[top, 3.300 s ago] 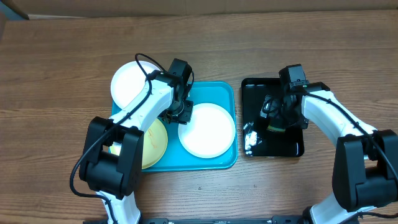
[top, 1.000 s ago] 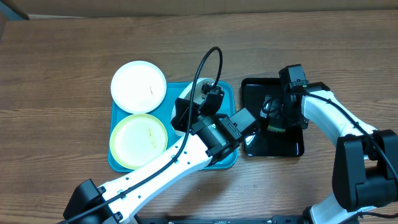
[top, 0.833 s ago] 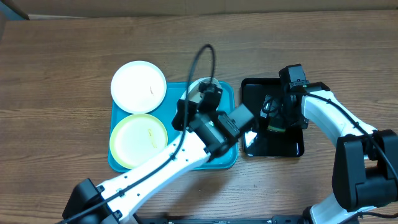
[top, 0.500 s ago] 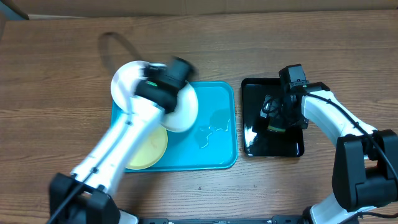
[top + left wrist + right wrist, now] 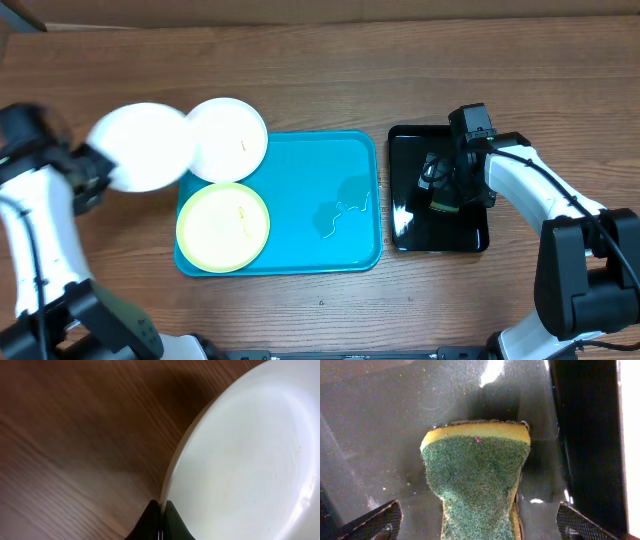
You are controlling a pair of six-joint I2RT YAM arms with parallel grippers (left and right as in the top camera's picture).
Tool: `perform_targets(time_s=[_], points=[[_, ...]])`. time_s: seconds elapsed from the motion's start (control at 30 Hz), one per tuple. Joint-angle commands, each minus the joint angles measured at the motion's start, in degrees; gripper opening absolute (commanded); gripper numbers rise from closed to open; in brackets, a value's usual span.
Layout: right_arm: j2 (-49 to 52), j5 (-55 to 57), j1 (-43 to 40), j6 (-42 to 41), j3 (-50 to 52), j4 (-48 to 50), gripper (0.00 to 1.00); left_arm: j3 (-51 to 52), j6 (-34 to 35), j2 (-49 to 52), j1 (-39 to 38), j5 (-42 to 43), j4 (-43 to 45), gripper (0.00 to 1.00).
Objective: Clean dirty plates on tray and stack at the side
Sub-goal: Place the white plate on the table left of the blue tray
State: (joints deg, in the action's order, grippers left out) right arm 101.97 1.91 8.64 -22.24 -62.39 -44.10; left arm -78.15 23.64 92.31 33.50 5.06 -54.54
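Note:
My left gripper lowers the white plate onto the bare wood beside the turquoise tray next, since that spot lies empty, and opens to release the plate's rim.
My left gripper (image 5: 92, 168) is shut on the rim of a white plate (image 5: 140, 147) and holds it over the table, left of the turquoise tray (image 5: 340, 170). The left wrist view shows the shut fingertips (image 5: 161, 510) pinching that plate (image 5: 240, 460) above the wood. A second white plate (image 5: 228, 138) lies over the tray's far left corner. The yellow-green plate (image 5: 223, 227) lies in the tray's left half. My right gripper (image 5: 441, 194) is open over the black tray, with a green and yellow sponge (image 5: 477, 480) lying between its spread fingers (image 5: 375, 522).
The small black tray (image 5: 470, 235) stands right of the turquoise tray and is wet. A little water (image 5: 340, 210) lies on the turquoise tray's bare right half. Brown wooden table all round; a cardboard edge (image 5: 300, 8) runs along the back.
My left arm lifted the white plate from the tray's right half and swung it left, past the other plates, out over the table. The right arm has not moved.

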Motion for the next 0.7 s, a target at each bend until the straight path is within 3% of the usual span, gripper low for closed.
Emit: perform_targets(time_s=[0.0,0.27,0.5,0.67], points=[[0.35,0.59,-0.15,-0.02,0.46,0.35,1.00,0.28,-1.38,-0.70,5.35,2.58,1.53,0.04],[0.35,0.59,-0.15,-0.02,0.46,0.35,1.00,3.96,-1.38,-0.70,8.90,-6.97,9.38,0.04],[0.35,0.59,-0.15,-0.02,0.46,0.35,1.00,13.16,-1.14,0.02,8.87,-6.45,23.19,0.05],[0.35,0.59,-0.15,-0.02,0.46,0.35,1.00,15.15,-0.92,3.69,8.83,-2.51,28.26,0.05]])
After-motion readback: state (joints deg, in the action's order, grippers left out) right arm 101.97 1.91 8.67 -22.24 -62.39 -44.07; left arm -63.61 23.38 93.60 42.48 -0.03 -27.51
